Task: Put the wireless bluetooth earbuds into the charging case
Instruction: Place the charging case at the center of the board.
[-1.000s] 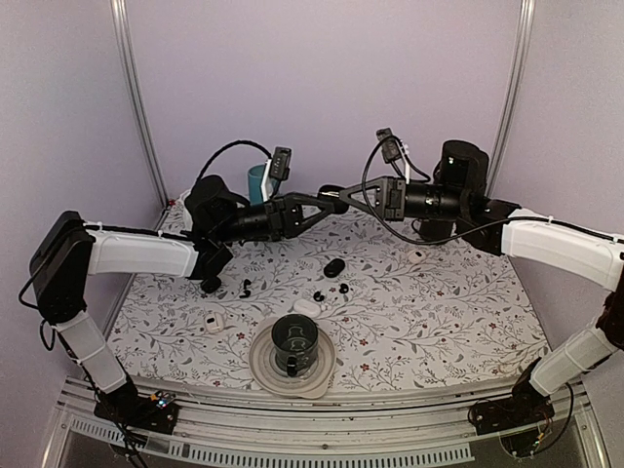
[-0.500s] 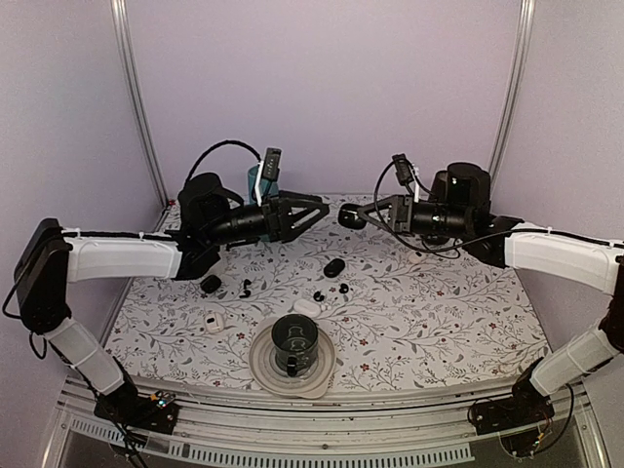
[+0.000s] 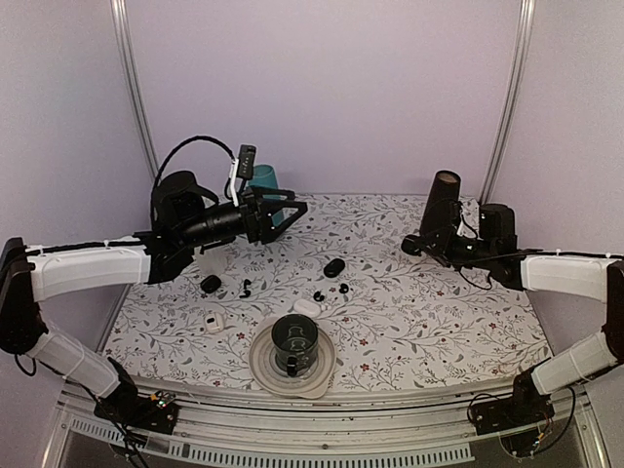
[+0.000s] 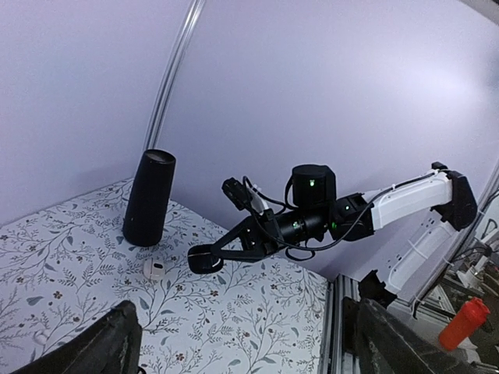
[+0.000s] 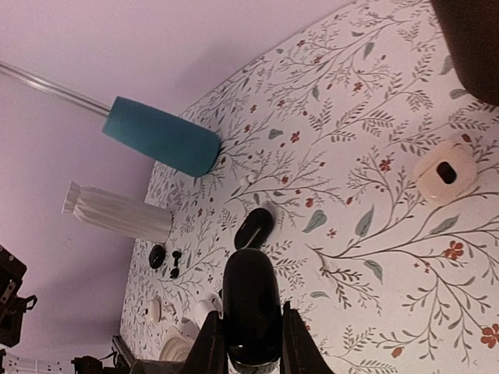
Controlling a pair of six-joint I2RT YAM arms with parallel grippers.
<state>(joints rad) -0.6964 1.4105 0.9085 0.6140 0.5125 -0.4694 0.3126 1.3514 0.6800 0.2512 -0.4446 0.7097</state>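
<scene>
I should next carry the case with my right gripper to its right in the top view and down, and release it on bare tabletop near the black cylinder.
My right gripper (image 3: 411, 244) is shut on a glossy black pebble-shaped charging case (image 5: 251, 308), held above the right side of the table; the left wrist view shows that case (image 4: 204, 259) closed between the fingers. My left gripper (image 3: 285, 210) hangs open and empty at the back left, its fingers (image 4: 93, 347) far apart. Two tiny black earbuds (image 3: 319, 295) (image 3: 343, 289) lie near the table's middle, and two more (image 3: 245, 289) lie further left. A second black case (image 3: 333, 266) rests on the table between the arms.
A plate (image 3: 261, 366) with a dark cup stands at the front centre, a white case (image 3: 306, 307) behind it. A teal cup (image 3: 263, 177), a white ribbed cup (image 5: 117, 212), a black cylinder (image 3: 441, 205), small white cases (image 5: 444, 173) (image 3: 214, 322) and a black disc (image 3: 211, 284) stand around.
The two grippers met at the back centre on the black case. The left gripper opened, let go and drew back left. The right gripper carried the case off to the right.
</scene>
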